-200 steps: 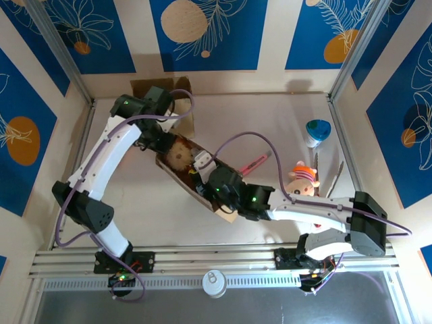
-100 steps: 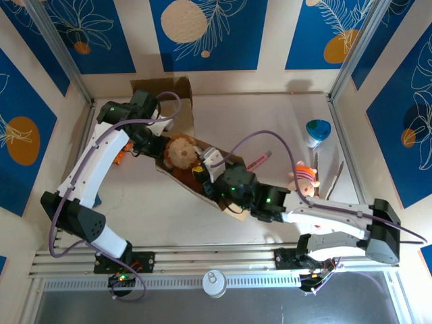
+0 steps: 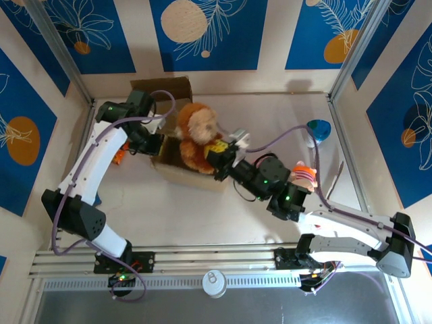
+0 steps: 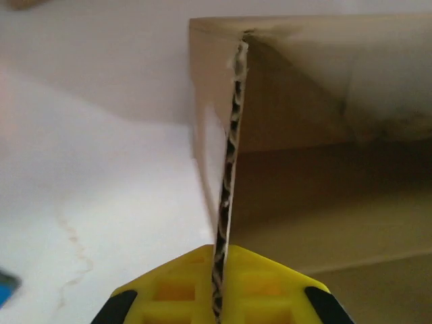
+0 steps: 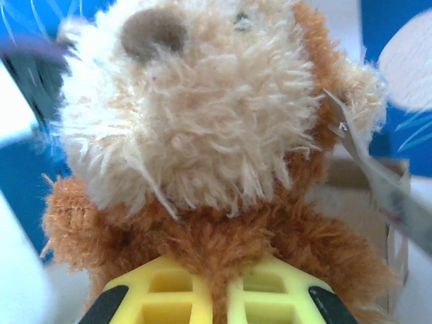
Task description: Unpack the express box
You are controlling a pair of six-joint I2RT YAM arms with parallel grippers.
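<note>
My right gripper will take the bear point(image 3: 196, 129) toward the cup next, go down and let go of it, because bare tabletop between box and cup point(image 3: 258, 123) is below and outward of that gripper.
The brown cardboard express box point(image 3: 177, 169) stands at the back left of the table with a second open cardboard box behind it. My left gripper point(image 3: 154, 139) is shut on the box's left wall; in the left wrist view the corrugated wall edge point(image 4: 229, 169) runs straight between the yellow fingers point(image 4: 175, 290). A fluffy brown and cream teddy bear point(image 3: 196, 129) hangs above the box opening. My right gripper point(image 3: 220, 156) is shut on the bear's body, and the bear's face point(image 5: 202, 115) looms just above the yellow fingers point(image 5: 169, 297).
A small doll with an orange hat point(image 3: 305, 177) lies under the right arm's forearm. A blue and white cup point(image 3: 317, 129) stands at the back right, near a thin metal tool point(image 3: 337, 175). An orange item point(image 3: 119, 156) lies left of the box. A can point(image 3: 214, 283) rests on the front rail.
The right gripper has pulled the bear up out of the box and toward the back. The box has swung round and shifted back-left, with the left gripper still clamped on its wall.
</note>
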